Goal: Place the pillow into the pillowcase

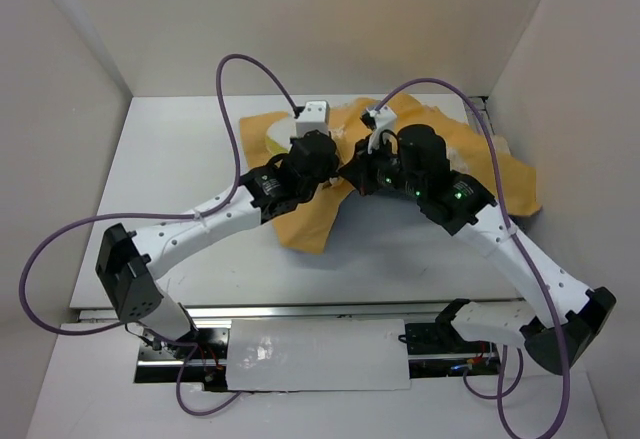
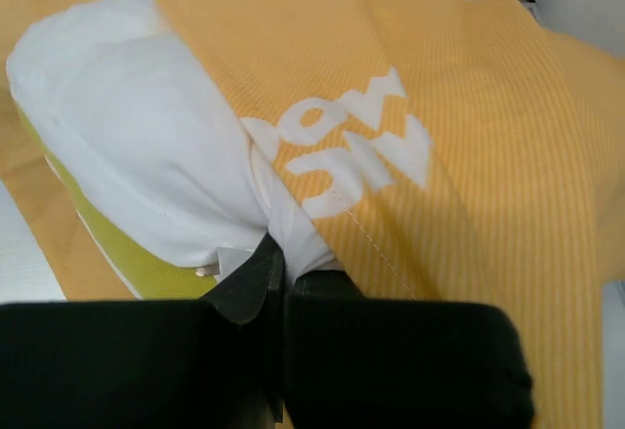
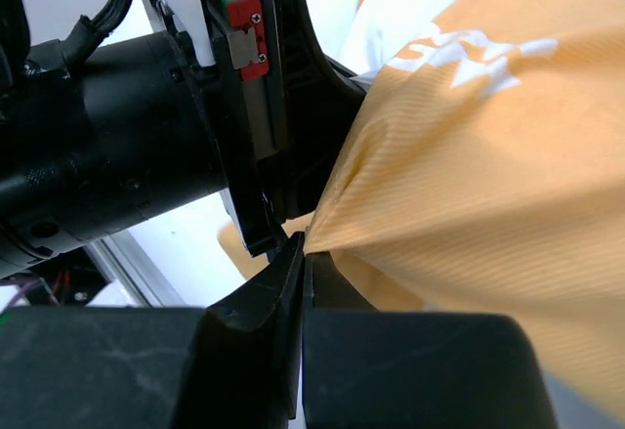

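Note:
I will next move my left gripper down and back toward the metal bar, over the pillowcase's near part.
The pillowcase [image 1: 308, 221] lies orange-yellow side out across the back of the table, with white mirrored lettering [image 2: 342, 150]. The white pillow [image 2: 137, 146] with its yellow-green edge sticks out of the pillowcase [image 2: 488, 155] on the left; in the top view only a pale corner of the pillow [image 1: 279, 136] shows. My left gripper [image 2: 278, 253] is shut on a pinch of the pillow's white fabric, right at the pillowcase's edge. My right gripper [image 3: 305, 245] is shut on a fold of the pillowcase [image 3: 488, 175]. Both grippers, left [image 1: 332, 177] and right [image 1: 355, 174], meet over the middle of the cloth.
The left arm's black wrist body [image 3: 146, 136] sits directly beside my right fingers. White walls enclose the table [image 1: 180, 159] on the left, back and right. Purple cables [image 1: 232, 99] loop above both arms. A metal rail [image 1: 300, 311] runs along the near edge.

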